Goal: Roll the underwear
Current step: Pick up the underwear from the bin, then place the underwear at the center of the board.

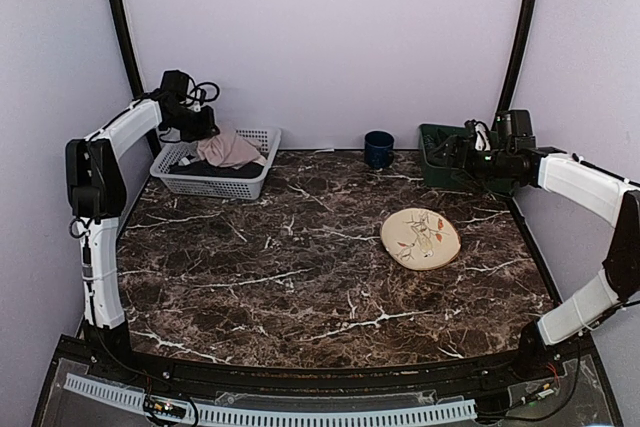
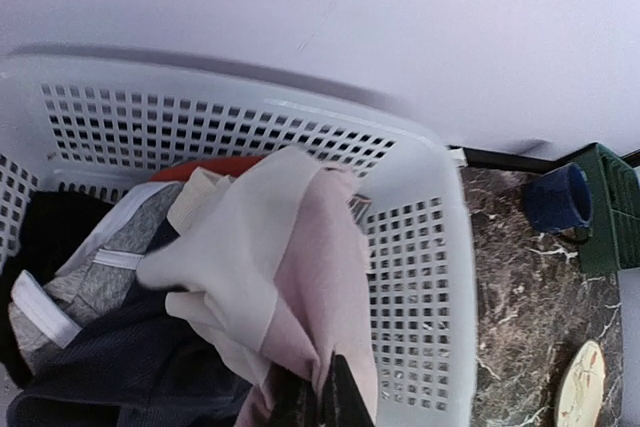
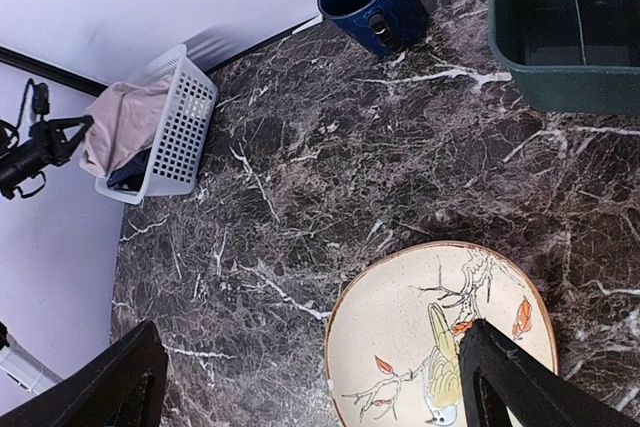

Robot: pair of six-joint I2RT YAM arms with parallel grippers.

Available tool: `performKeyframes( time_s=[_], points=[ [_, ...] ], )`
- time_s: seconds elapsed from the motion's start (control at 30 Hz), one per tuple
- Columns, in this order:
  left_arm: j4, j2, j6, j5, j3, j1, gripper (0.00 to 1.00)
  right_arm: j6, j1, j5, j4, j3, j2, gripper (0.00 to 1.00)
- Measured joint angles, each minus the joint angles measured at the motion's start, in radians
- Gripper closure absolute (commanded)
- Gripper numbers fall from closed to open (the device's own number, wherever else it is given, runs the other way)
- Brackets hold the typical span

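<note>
The underwear (image 1: pixel 230 150) will be released beside the plate on bare tabletop, once my left gripper rises and moves back and to the right in the top view.
The underwear (image 2: pixel 322 277), dusty pink with a wide cream waistband (image 2: pixel 235 237), hangs from my left gripper above the clothes in the white basket (image 2: pixel 420 277) at the table's back left. My left gripper (image 2: pixel 320 399) is shut on a fold of its pink fabric at the basket's right side. From above, the underwear (image 1: pixel 230 150) rises over the basket (image 1: pixel 215 185) rim just below the left gripper (image 1: pixel 203 135). My right gripper (image 3: pixel 320 387) hangs open above the table at the back right, fingers wide apart with nothing between them, and shows as the right gripper (image 1: pixel 447 152) beside the green bin.
A dark navy garment (image 2: pixel 110 372), a grey one (image 2: pixel 125 252) and a black one share the basket. A blue mug (image 1: pixel 378 148) stands at the back centre, a green bin (image 1: pixel 435 172) at the back right. A round bird-painted plate (image 1: pixel 420 238) lies right of centre.
</note>
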Motion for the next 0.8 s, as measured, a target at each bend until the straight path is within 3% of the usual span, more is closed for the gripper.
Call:
performKeyframes(
  time_s=[0.2, 0.5, 0.8],
  points=[
    [0.003, -0.207, 0.032, 0.04, -0.026, -0.006, 1.0, -0.012, 0.0, -0.027, -0.002, 0.0, 0.0, 0.0],
    [0.009, -0.362, 0.066, 0.109, -0.088, -0.063, 1.0, -0.024, 0.0, -0.065, -0.002, 0.0, 0.0, 0.0],
    [-0.037, -0.599, 0.161, 0.185, -0.394, -0.288, 1.0, -0.047, 0.0, -0.18, -0.002, 0.006, -0.001, 0.0]
  ],
)
